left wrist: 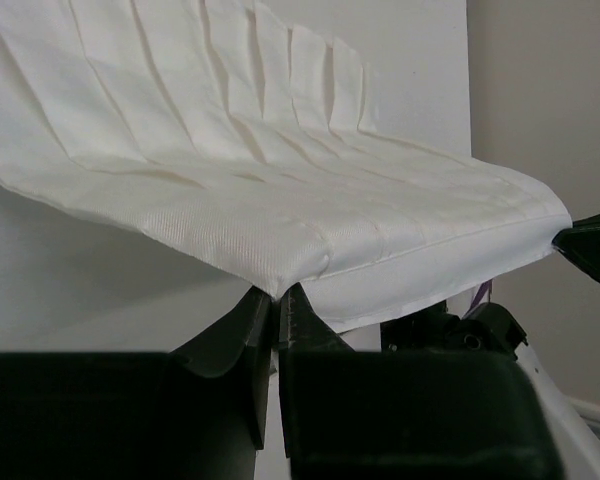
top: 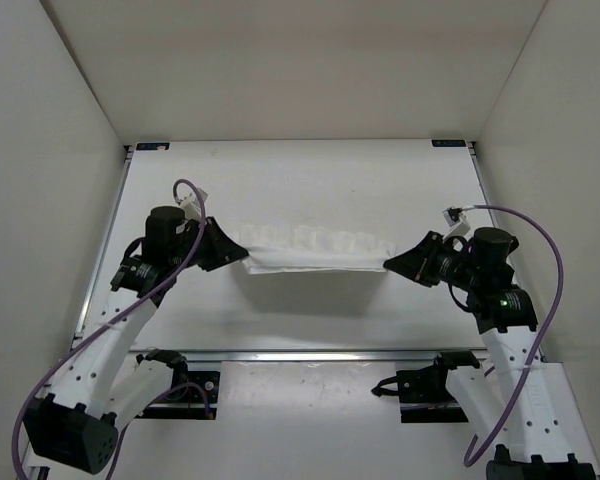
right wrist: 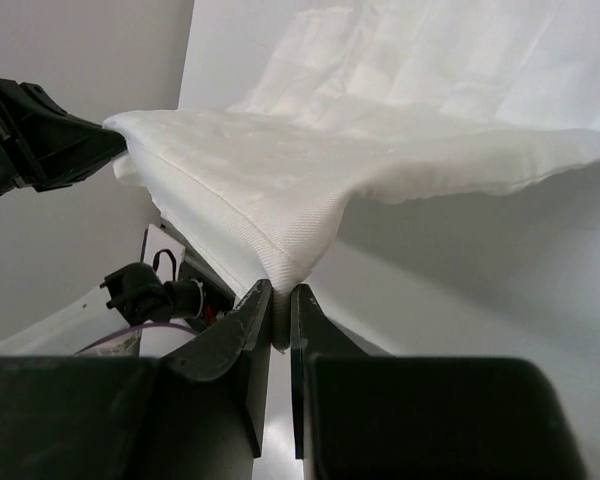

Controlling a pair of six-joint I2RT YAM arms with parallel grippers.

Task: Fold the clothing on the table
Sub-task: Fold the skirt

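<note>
The clothing's held edge hangs stretched above its own shadow, so the robot's right gripper will next carry it outward, past the shaded tabletop, while lowering it, and only then let go of it.
The clothing (top: 315,251), a white pleated garment, hangs stretched in the air between both arms above the table (top: 310,180), throwing a shadow beneath it. My left gripper (top: 242,254) is shut on its left corner and my right gripper (top: 388,263) is shut on its right corner. In the left wrist view the clothing (left wrist: 280,190) spreads away from my pinching left gripper (left wrist: 277,297), pleats fanning upward. From the right wrist camera, the clothing (right wrist: 310,170) rises out of my closed right gripper (right wrist: 282,296); the opposite gripper shows at the far corner.
White walls (top: 50,180) close in the table on the left, right and back. A metal rail (top: 310,353) runs along the near edge, with both arm bases and purple cables (top: 550,300) in front of it.
</note>
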